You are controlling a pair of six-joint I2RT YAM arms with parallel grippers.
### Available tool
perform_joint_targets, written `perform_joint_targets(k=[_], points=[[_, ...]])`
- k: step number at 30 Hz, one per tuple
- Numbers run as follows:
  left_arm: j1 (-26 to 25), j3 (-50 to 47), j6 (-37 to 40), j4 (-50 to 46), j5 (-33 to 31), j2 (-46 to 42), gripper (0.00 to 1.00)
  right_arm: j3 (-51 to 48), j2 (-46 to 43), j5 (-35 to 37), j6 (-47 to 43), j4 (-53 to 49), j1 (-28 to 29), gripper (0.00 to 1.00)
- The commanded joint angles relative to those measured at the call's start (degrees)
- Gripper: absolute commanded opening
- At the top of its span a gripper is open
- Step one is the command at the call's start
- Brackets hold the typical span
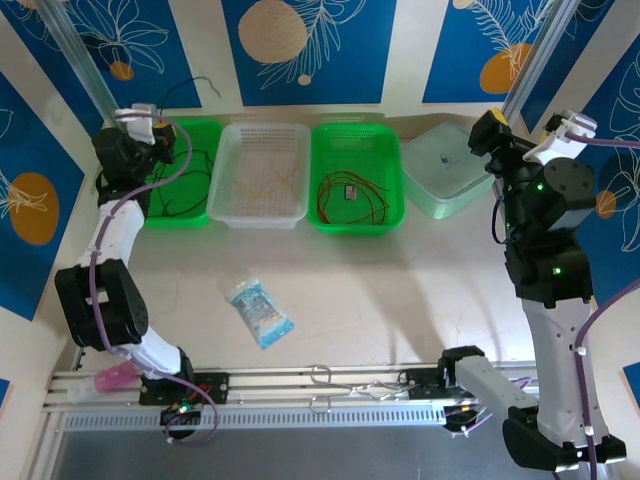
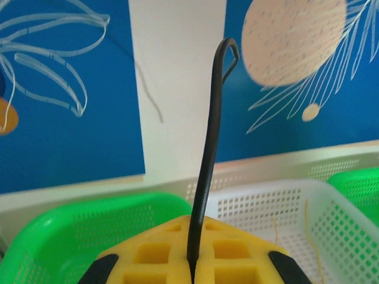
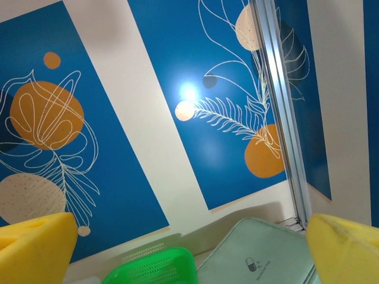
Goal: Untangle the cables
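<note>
The robot's left gripper will tip downward and lower over the green basket below to release the black cable (image 1: 190, 88), because other dark cables are already lying there.
My left gripper (image 1: 160, 130) hangs over the left green basket (image 1: 196, 216), shut on a black cable (image 2: 210, 148). The cable rises from between the yellow fingers (image 2: 237, 254) and ends in a small loop in front of the wall; from above, the black cable (image 1: 190, 88) arcs up and to the right. More dark cables (image 1: 180, 195) lie in that basket. Pale yellow cables (image 1: 272, 180) lie in the white basket (image 1: 262, 212). Red and orange cables (image 1: 350, 200) lie in the right green basket (image 1: 392, 215). My right gripper (image 1: 520, 130) is raised at the far right, open and holding nothing (image 3: 189, 254).
A pale green zip case (image 1: 450, 170) sits right of the baskets, below my right gripper. A small blue packet (image 1: 260, 312) lies mid-table. A metal rail (image 1: 330, 385) runs along the near edge. Wall panels stand close behind the baskets.
</note>
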Motion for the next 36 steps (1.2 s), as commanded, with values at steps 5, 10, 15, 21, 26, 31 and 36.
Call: perform_joint_targets(k=[5, 10, 15, 21, 26, 31, 36], points=[[3.7, -2.6, 4.3, -1.1, -0.5, 1.2, 0.00, 1.9, -0.7, -1.0, 1.1, -0.8, -0.5, 0.99], [4.6, -5.4, 4.2, -3.9, -3.9, -0.3, 0.00, 1.7, -1.1, -0.9, 0.7, -1.0, -0.8, 0.99], [4.8, -5.9, 2.5, -10.0, -11.0, -1.0, 0.00, 1.1, -0.9, -1.5, 1.9, -0.9, -1.1, 0.99], [4.7, 3.3, 3.2, -27.7, -14.7, 5.3, 0.00, 0.5, -0.7, -1.7, 2.9, -1.1, -1.1, 0.99], [4.5, 6.3, 1.2, -29.7, -11.4, 10.2, 0.00, 0.3, -0.6, -1.7, 2.9, -1.2, -1.4, 0.99], [3.1, 6.9, 1.7, -24.7, -10.3, 12.2, 0.00, 0.1, -0.6, -1.7, 2.9, -1.2, -1.5, 0.99], [1.4, 12.4, 1.3, -28.3, -11.8, 17.2, 0.00, -0.2, -0.5, -1.4, 2.8, -1.2, -1.7, 0.99]])
